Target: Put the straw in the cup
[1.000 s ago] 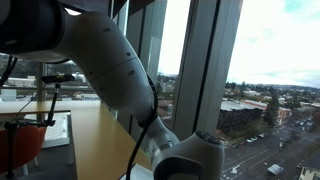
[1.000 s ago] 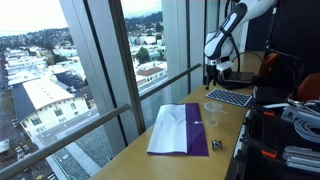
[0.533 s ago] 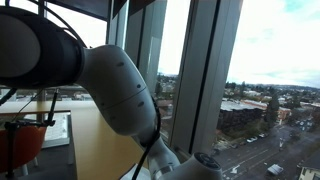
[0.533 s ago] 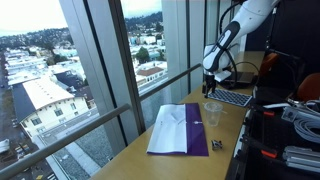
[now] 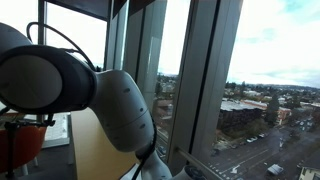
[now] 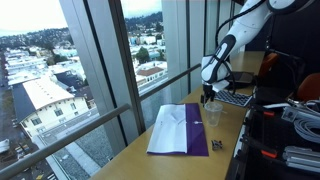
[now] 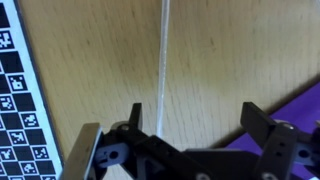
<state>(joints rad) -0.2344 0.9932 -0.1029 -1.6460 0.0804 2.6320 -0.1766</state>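
The straw [image 7: 161,98] runs close to the finger by the marker board, so next I should lower my gripper and move it toward that board to get the straw between my fingers.
In the wrist view a thin white straw [image 7: 163,60] lies lengthwise on the wooden table. My gripper [image 7: 192,110] hangs just above it, open, and the straw passes close to the left finger [image 7: 134,115]. Nothing is between the fingers. In an exterior view the gripper [image 6: 208,93] hovers low over the table just behind the clear plastic cup [image 6: 212,112], which stands upright. The straw is too thin to make out there. In an exterior view my arm [image 5: 70,85] fills the left part of the frame and hides part of the table.
A purple and white cloth [image 6: 180,128] lies on the table in front of the cup, and its purple corner [image 7: 290,105] shows in the wrist view. A marker board [image 7: 18,100] lies left of the straw. A small grey object [image 6: 217,146] sits near the table edge. Windows run along the side.
My arm has moved lower and nearer to the cup. In an exterior view it has swung further across the frame. The gripper has stayed open.
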